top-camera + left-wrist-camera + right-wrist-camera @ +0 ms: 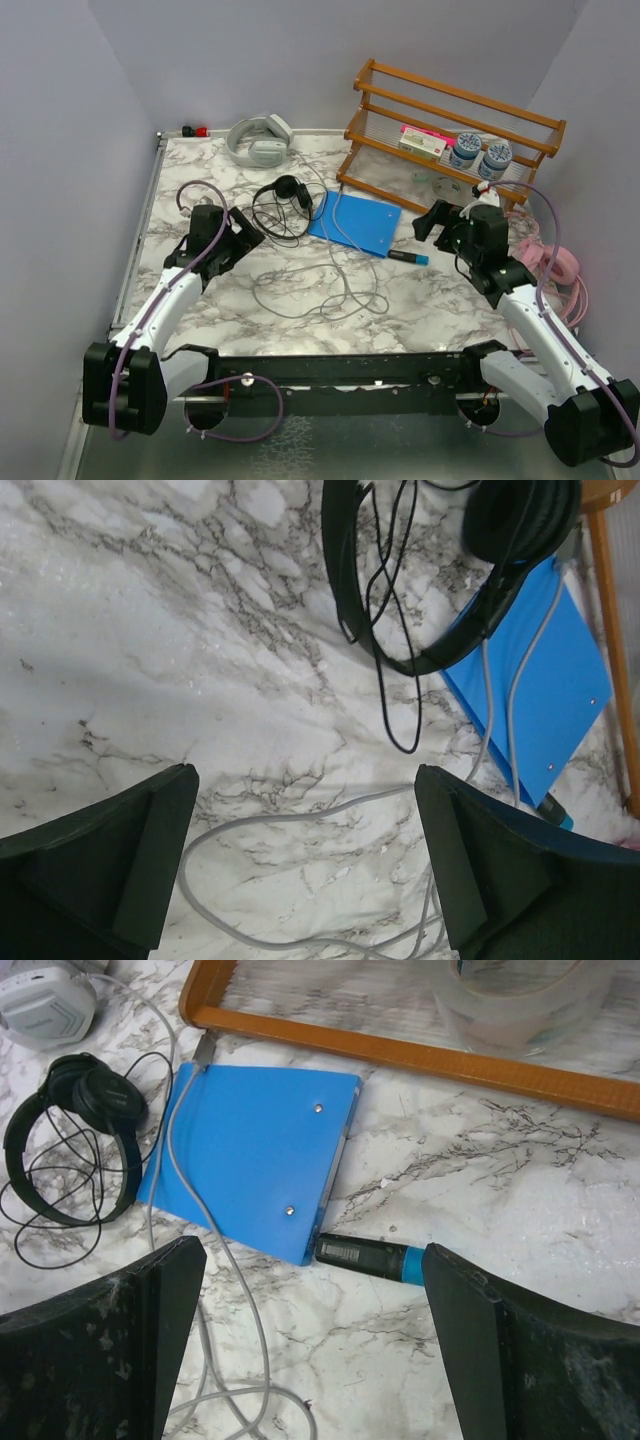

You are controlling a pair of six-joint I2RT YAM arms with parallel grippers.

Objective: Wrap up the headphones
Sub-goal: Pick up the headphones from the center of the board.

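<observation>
I need to reach outward and down next with my left gripper, onto the black side [255, 203] [337, 560] of the headband opposite the notebook, because cable crosses the near bend.
The small black headphones [285, 195] lie at mid-table with their thin cable looped around them; they also show in the left wrist view [500, 590] and the right wrist view [75, 1110]. At the back lie the grey-white headphones [257, 140], whose grey cable [320, 285] trails forward in loose loops. The pink headphones [545, 262] rest at the right edge behind the right arm. My left gripper [243, 240] stands open just left of the black pair, above a grey cable loop [300, 815]. My right gripper [432, 220] is open and empty.
A blue notebook [357, 222] lies in the middle with the grey cable across it. A black marker with a blue end [365, 1255] sits by its corner. A wooden rack [450, 130] with jars, a box and a tape roll [520, 1000] fills the back right.
</observation>
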